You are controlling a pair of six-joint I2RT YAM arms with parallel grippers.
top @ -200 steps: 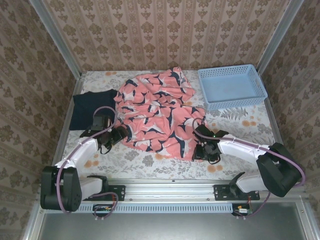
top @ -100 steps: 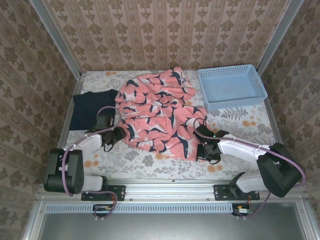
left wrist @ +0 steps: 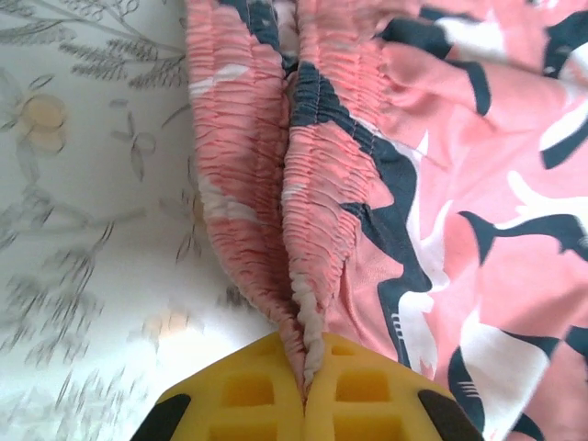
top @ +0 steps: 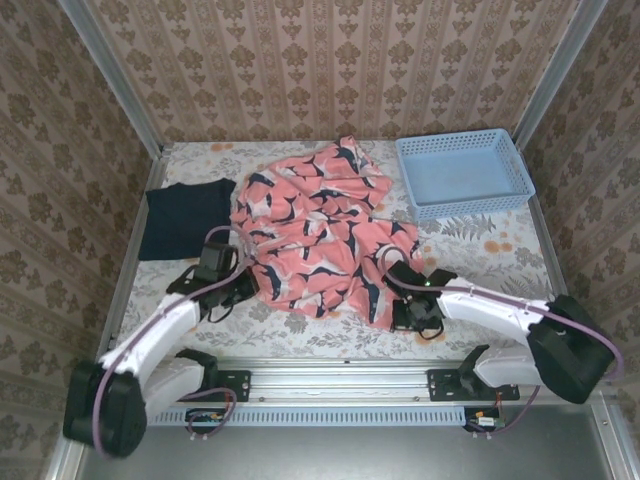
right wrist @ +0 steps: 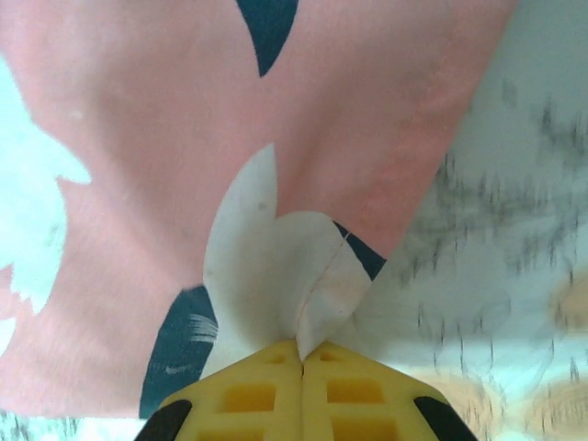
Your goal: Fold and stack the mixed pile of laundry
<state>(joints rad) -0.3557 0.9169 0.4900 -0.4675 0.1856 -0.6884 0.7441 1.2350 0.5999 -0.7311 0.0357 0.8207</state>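
Observation:
The far end of the garment, which is still unfolded, lies outward, so my right gripper will next lift the garment's hem corner, carry it outward over that end and let go.
The pink garment (top: 315, 230) with navy-and-white pattern lies spread across the middle of the table. My left gripper (top: 237, 283) is shut on its gathered elastic edge (left wrist: 308, 303) at the garment's near left side. My right gripper (top: 413, 303) is shut on a white-and-navy corner of its hem (right wrist: 299, 294) at the near right. The dark navy T-shirt (top: 183, 217) lies folded flat at the far left, apart from both grippers.
A light blue plastic lattice basket (top: 463, 173) stands at the far right. Floral cloth covers the table (top: 480, 250). Patterned walls close in the left, right and back. A metal rail (top: 330, 368) runs along the near edge.
Both grippers have drawn the pink garment's near edge toward the front of the table. The left arm's elbow swung toward the near left; the garment's near part has narrowed.

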